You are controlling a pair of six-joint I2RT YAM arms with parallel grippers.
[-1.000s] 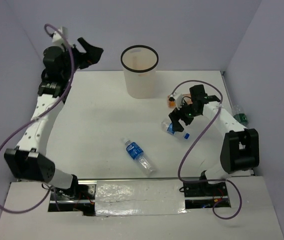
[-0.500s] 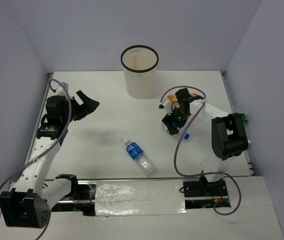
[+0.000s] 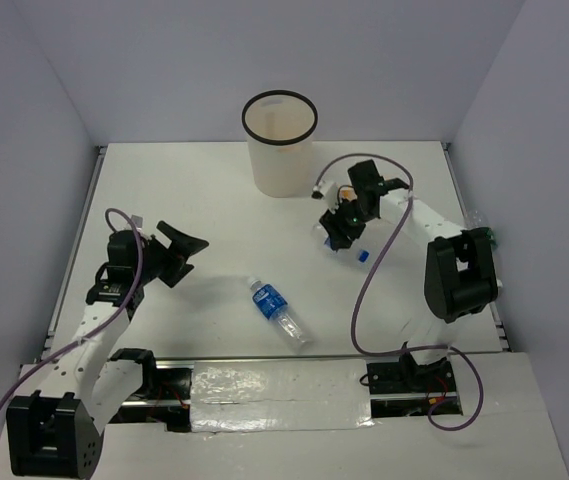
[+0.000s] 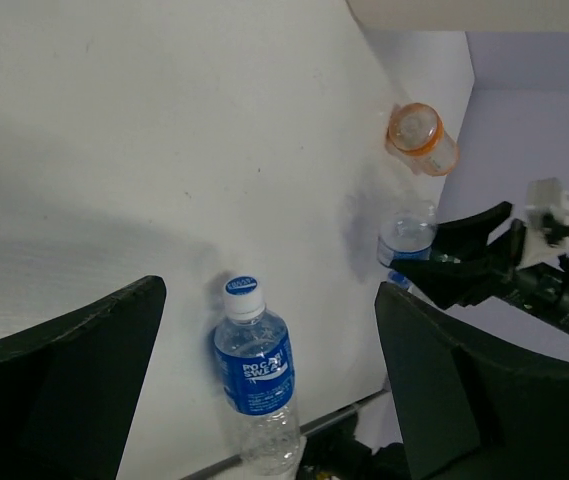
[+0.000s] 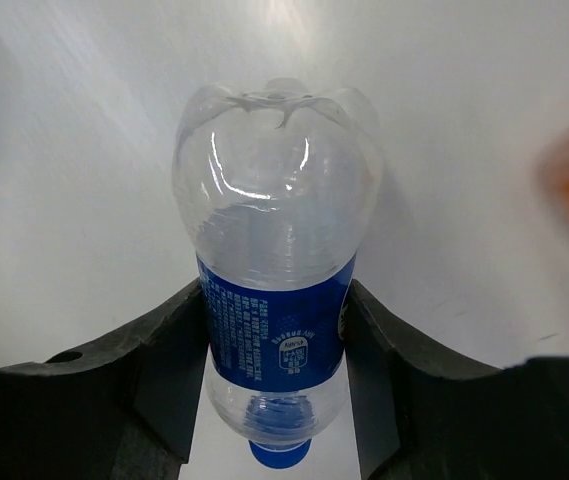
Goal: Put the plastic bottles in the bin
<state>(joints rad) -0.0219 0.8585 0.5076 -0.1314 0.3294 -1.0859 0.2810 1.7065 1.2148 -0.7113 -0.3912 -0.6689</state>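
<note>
The second bottle's end with the cap is nearest. I need to move my left gripper to the right in the top view and down, and close it around the label's cap-side edge [image 3: 263,292] [image 4: 250,340].
A clear bottle [image 5: 274,250] with a blue label is held just above the white table, and my right gripper [image 5: 276,340] is shut on its label; its black fingers [image 5: 169,350] press both sides. From above, this bottle [image 3: 359,253] sits right of the bin [image 3: 280,150], an off-white wastebasket with a black rim. A second clear blue-label bottle [image 3: 279,313] lies at the front middle. My left gripper [image 3: 179,250] hangs open to its left, apart from it. In the left wrist view that bottle [image 4: 257,370] lies between the open fingers [image 4: 84,350]. An orange bottle [image 4: 421,140] lies beside the right gripper [image 3: 342,228].
Grey walls close in the table on three sides. A small green-and-clear object [image 3: 482,234] rests against the right wall. The right arm's purple cable [image 3: 364,290] loops over the table near the front right. The arm bases stand along the near edge [image 3: 284,375].
The left arm swung down from the back left corner to the front left, gripper open. The right gripper shut on the clear bottle and shifted it slightly toward the bin.
</note>
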